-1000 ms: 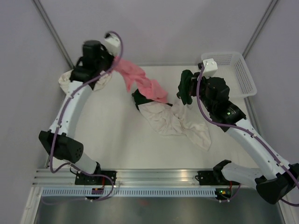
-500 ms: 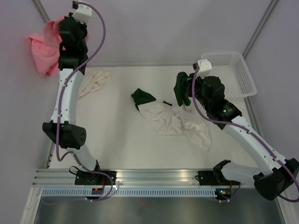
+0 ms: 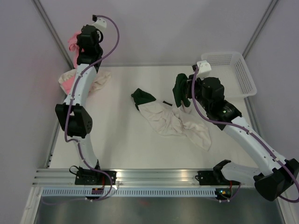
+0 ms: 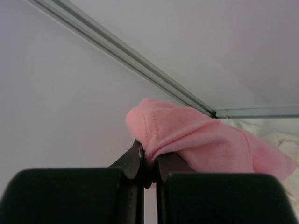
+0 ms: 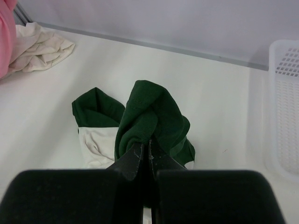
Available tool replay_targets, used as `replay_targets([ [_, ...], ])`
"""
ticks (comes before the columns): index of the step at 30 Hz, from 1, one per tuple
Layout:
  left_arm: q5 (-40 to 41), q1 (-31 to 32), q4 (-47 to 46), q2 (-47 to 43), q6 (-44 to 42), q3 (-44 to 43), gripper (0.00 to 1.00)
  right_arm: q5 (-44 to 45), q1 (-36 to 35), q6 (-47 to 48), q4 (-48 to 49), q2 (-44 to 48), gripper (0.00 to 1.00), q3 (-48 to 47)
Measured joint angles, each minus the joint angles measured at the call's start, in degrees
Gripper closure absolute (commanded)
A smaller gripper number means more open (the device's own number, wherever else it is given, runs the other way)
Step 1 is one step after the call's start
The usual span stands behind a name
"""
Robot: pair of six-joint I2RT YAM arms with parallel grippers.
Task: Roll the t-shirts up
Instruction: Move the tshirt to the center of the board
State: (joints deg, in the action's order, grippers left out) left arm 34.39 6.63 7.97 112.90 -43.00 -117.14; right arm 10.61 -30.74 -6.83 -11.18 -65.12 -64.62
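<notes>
My left gripper lowers toward the cream t-shirt next, then opens, with the pink t-shirt (image 3: 72, 41) hanging onto the cream t-shirt in the far corner.
My left gripper (image 3: 78, 44) is raised at the far left corner, shut on a fold of the pink t-shirt (image 3: 72, 41), which hangs by the wall. In the left wrist view the pink cloth (image 4: 201, 140) bulges out from between the closed fingers (image 4: 149, 156). My right gripper (image 3: 187, 97) is shut on a bunched part of the dark green t-shirt (image 3: 180, 91), held well above the table (image 5: 149, 112). Another green part (image 3: 142, 97) lies left of it, under a crumpled cream t-shirt (image 3: 173, 123) at mid-table. A second cream t-shirt (image 3: 96, 80) lies at the far left.
A white mesh basket (image 3: 243, 70) stands at the far right corner, and its rim (image 5: 285, 102) shows at the right of the right wrist view. Grey walls and metal frame posts (image 3: 49, 23) close the table's back and sides.
The left arm has pulled the pink t-shirt off the middle pile and swung it up into the far left corner. The right gripper has shifted slightly left with the green cloth.
</notes>
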Motion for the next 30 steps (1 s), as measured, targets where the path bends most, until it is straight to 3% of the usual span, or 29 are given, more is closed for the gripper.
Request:
replay_targets([
  [6, 4.5, -0.1, -9.8, 3.4, -4.6, -0.4, 0.98, -0.7, 0.0, 0.0, 0.0, -0.1, 1.0, 0.4],
  [11, 7.1, -1.6, -13.9, 13.8, -8.4, -4.5, 0.98, -0.9, 0.0, 0.0, 0.0, -0.2, 1.0, 0.5],
  [12, 7.3, -2.1, -13.6, 15.8, -8.8, -5.7, 0.93, -1.1, 0.0, 0.0, 0.0, -0.2, 1.0, 0.5],
  [13, 7.6, -3.2, -13.4, 18.6, -9.1, -7.6, 0.78, -1.3, 0.0, 0.0, -0.1, -0.3, 0.97, 0.5],
  [14, 7.6, -4.0, -13.0, 20.1, -9.3, -8.5, 0.53, -1.2, 0.0, 0.0, -0.1, -0.4, 0.94, 0.5],
  [15, 7.8, -5.3, -12.3, 21.7, -9.9, -9.4, 0.05, -0.6, 0.0, -0.2, -0.1, -0.7, 0.94, 0.5],
  [16, 8.1, -6.4, -11.5, 22.7, -9.9, -9.7, 0.0, 0.5, 0.0, -0.5, -0.3, -1.2, 0.96, 0.5],
  [22, 7.1, -12.4, 0.5, 21.9, -1.0, -4.9, 0.0, 8.8, 0.3, -2.9, -3.8, -8.4, 1.0, -1.4],
  [26, -9.8, -12.1, 15.7, 13.9, 11.0, 4.5, 0.0, 7.1, 0.6, -3.2, -4.6, -9.9, 1.0, -1.4],
  [30, -27.8, -6.5, 22.5, -0.1, 14.7, 17.9, 0.0, 5.5, 0.5, -3.3, -3.9, -9.4, 1.0, -1.4],
])
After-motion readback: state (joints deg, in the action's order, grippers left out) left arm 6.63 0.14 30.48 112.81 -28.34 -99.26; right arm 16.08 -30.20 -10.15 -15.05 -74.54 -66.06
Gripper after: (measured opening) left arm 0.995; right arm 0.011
